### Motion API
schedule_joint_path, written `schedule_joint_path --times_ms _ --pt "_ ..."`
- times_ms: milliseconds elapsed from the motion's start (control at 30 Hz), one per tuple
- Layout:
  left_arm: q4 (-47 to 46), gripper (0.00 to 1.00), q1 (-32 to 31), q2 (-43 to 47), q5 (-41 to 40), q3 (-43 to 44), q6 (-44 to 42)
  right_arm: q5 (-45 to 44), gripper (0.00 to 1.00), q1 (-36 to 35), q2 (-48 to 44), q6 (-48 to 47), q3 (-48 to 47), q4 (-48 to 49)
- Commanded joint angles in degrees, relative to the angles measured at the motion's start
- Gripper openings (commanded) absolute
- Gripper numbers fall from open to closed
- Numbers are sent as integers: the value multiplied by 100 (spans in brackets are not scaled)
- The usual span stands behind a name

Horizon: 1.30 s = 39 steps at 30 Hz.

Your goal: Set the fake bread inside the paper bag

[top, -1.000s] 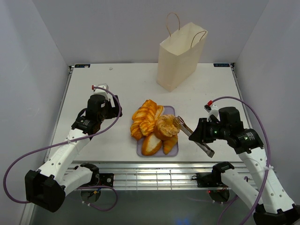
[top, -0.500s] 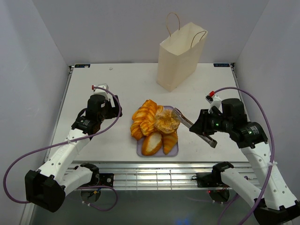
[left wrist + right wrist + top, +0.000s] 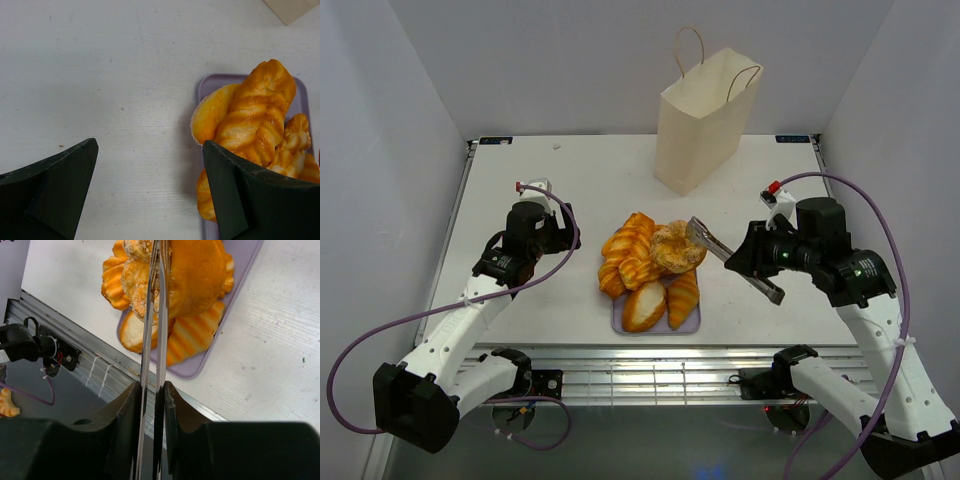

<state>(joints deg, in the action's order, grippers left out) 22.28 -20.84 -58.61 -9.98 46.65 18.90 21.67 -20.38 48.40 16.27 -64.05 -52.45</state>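
I will next move my right gripper up and outward to let go of the bun (image 3: 675, 248) over the bag's open top (image 3: 712, 86), because that opening is higher than my right gripper and outward of it.
The fake bread (image 3: 638, 268) is a pile of glossy golden pieces on a lilac tray (image 3: 686, 321) at mid-table. My right gripper (image 3: 754, 272) is shut on a pair of metal tongs (image 3: 720, 252). The tongs pinch a round bun (image 3: 675, 248), held just above the pile. In the right wrist view the tongs (image 3: 152, 315) run between my gripper (image 3: 151, 390) and the bun (image 3: 195, 275). The paper bag (image 3: 705, 120) stands upright at the back, open at the top. My left gripper (image 3: 548, 232) is open and empty, left of the tray; its wrist view shows a braided loaf (image 3: 252, 112).
White walls close in the table on the left, right and back. The metal front rail (image 3: 650, 365) runs along the near edge below the tray. Bare white tabletop (image 3: 570, 170) lies between the tray and the bag.
My right arm has risen and drawn back a little, and the tongs have lifted the round bun up off the pile toward the far side. The left arm has not moved.
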Motion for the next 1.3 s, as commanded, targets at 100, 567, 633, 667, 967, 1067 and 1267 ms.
schedule_joint_path --times_ms 100,567,633,667,967,1067,1267 --pt "-22 96 -25 131 66 151 -44 153 26 -27 187 -72 -617 428" --pt "-22 96 -34 113 84 151 -53 162 25 -27 872 -151 -1478 823" --pt "-22 96 -34 104 101 151 -53 171 25 -27 1074 -124 -1724 999" --pt "-22 96 -34 104 110 160 -53 162 25 -27 1153 -116 -1803 1060" --pt "-22 96 -34 148 84 160 -44 -31 25 -27 2164 -45 -3033 1570" --pt "-22 96 -34 122 93 151 -53 -181 25 -18 2436 -10 -3332 1842" --pt "-40 96 -34 157 -31 142 -79 -356 25 -10 3174 25 -4517 1905"
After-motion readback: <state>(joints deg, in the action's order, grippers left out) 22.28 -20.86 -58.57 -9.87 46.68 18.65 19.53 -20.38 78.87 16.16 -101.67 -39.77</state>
